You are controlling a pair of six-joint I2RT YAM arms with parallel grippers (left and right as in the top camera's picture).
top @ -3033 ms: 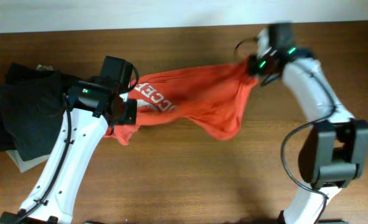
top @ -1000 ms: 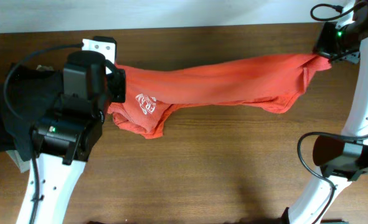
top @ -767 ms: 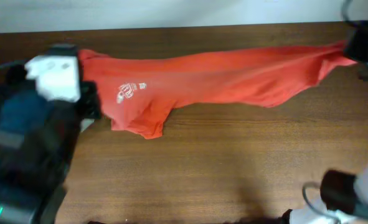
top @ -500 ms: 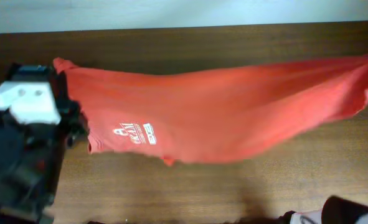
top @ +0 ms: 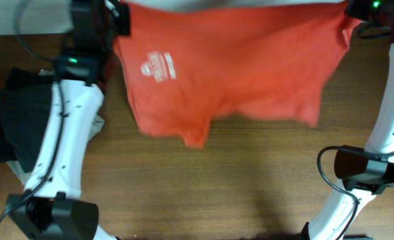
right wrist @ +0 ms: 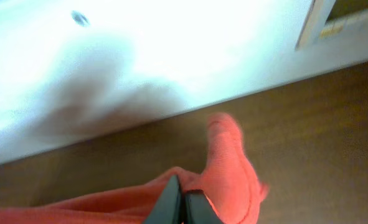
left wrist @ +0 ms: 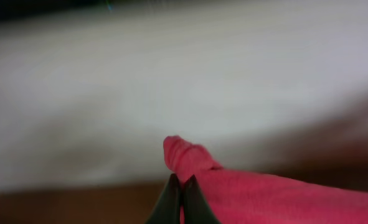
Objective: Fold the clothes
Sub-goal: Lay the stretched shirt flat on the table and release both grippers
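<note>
The wood in front of the shirt (top: pixel 158 181) is clear, so I will next move my left gripper back and down to that bare wood and let go of the shirt's corner.
The red-orange T-shirt (top: pixel 237 67) hangs spread wide between both arms over the back of the table, its white logo (top: pixel 158 67) at the upper left and a sleeve hanging low at its lower left. My left gripper (top: pixel 119 15) is shut on the shirt's left top corner (left wrist: pixel 187 158). My right gripper (top: pixel 352 13) is shut on the right top corner (right wrist: pixel 230 162). In both wrist views the black fingers (left wrist: pixel 182 182) (right wrist: pixel 179 194) pinch a bunched fold of the cloth.
A pile of black garments (top: pixel 17 117) with a beige one under it lies at the table's left edge. The wooden table (top: pixel 203 193) stretches in front of the shirt. A white wall runs behind the table's back edge.
Both arms have swung the shirt up and toward the back. It went from a stretched rope-like band to a wide flat sheet, with the logo now near the top left.
</note>
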